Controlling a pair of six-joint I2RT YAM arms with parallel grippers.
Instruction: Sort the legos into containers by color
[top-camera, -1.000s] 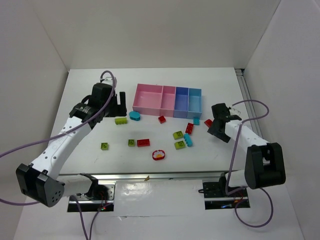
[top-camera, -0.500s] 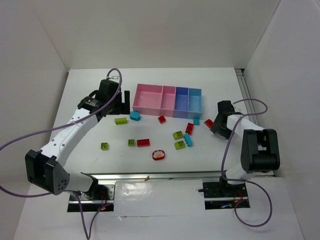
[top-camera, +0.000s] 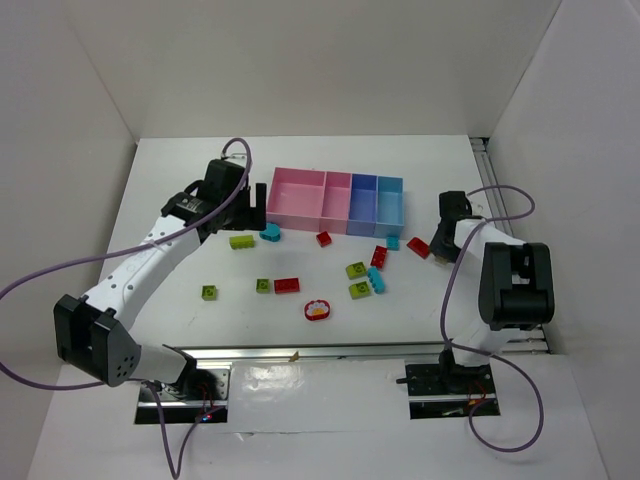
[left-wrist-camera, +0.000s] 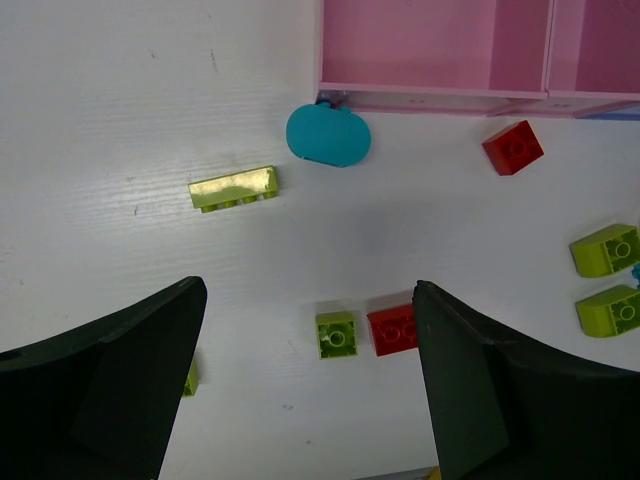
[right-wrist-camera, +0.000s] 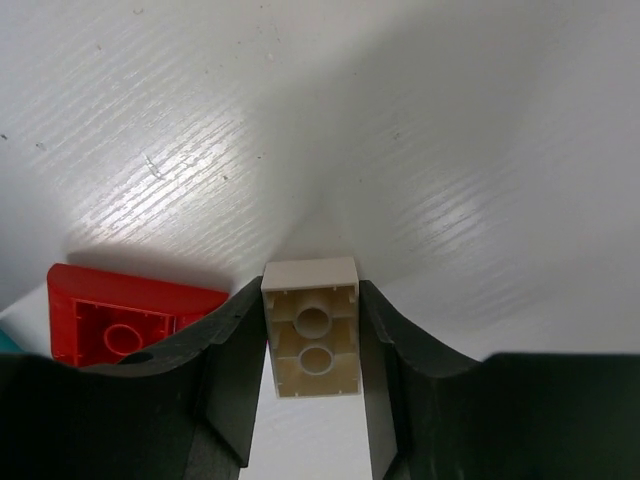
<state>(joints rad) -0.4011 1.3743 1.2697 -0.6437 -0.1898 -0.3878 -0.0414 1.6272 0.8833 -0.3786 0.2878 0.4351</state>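
I need to rise over the bin's sides and let go inside, because the empty dark blue bin (top-camera: 363, 203) is outward of my right gripper and to its left in the top view.
My right gripper (right-wrist-camera: 311, 345) is shut on a cream brick (right-wrist-camera: 311, 328), held underside up just above the table. A red brick (right-wrist-camera: 125, 315) lies just to its left. In the top view this gripper (top-camera: 438, 238) is right of the bins (top-camera: 335, 200), next to that red brick (top-camera: 418, 247). My left gripper (left-wrist-camera: 310, 400) is open and empty over a lime brick (left-wrist-camera: 337, 334) and a red brick (left-wrist-camera: 393, 330). In the top view it (top-camera: 258, 208) hovers left of the pink bin, near a long lime brick (top-camera: 241, 241) and a teal piece (top-camera: 270, 232).
Loose bricks lie in front of the bins: red (top-camera: 324, 238), red (top-camera: 379, 256), cyan (top-camera: 393, 242), lime (top-camera: 355, 269), lime (top-camera: 360, 289), cyan (top-camera: 376, 280), lime (top-camera: 209, 292). A round red-rimmed piece (top-camera: 317, 310) sits near the front edge. White walls enclose the table.
My left gripper has moved right, toward the pink bin. My right arm has folded back, its wrist swinging toward the far side beside the red brick.
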